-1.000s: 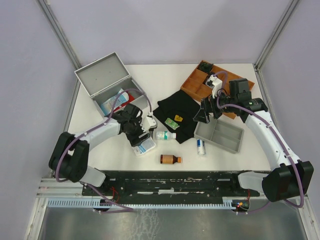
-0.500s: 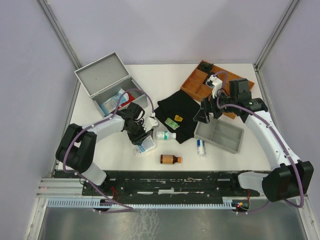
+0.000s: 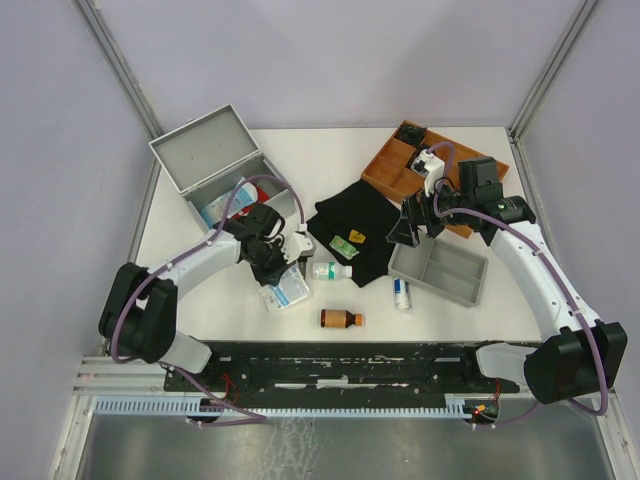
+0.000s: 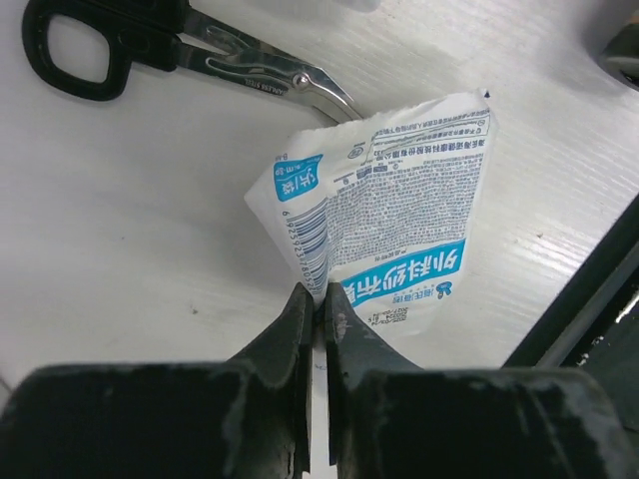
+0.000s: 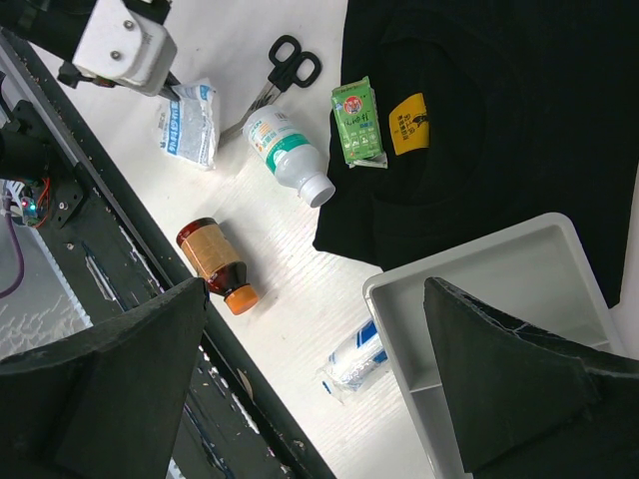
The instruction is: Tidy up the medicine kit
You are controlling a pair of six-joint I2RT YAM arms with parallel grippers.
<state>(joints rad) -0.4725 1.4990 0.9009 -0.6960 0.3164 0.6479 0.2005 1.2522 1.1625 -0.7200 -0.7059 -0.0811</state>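
Note:
My left gripper should next lift its packet, then carry it outward over the medicine kit's near side onto the blue-white packets in the medicine kit [image 3: 205,150].
The medicine kit [image 3: 205,150] is a silver-grey metal case standing open at the back left, with blue-white packets inside. My left gripper [image 3: 272,270] is just in front of it, low over the table. In the left wrist view it [image 4: 319,301] is shut on the corner of a white-and-blue packet [image 4: 399,200], which hangs from the fingers just off the table. My right gripper [image 3: 414,225] hangs open above the near edge of a black cloth [image 3: 365,215] and a grey divided tray [image 3: 440,272], holding nothing [image 5: 315,289].
Black-handled scissors [image 4: 180,45] lie just beyond the packet. A white bottle [image 3: 330,270], a brown bottle [image 3: 340,319] and a small blue-white roll [image 3: 401,293] lie near the front. A green packet [image 3: 347,242] rests on the cloth. An orange wooden tray [image 3: 400,160] sits at the back right.
My left gripper has shut on the corner of the white-and-blue packet, and the packet has shifted slightly left. The right arm has not moved.

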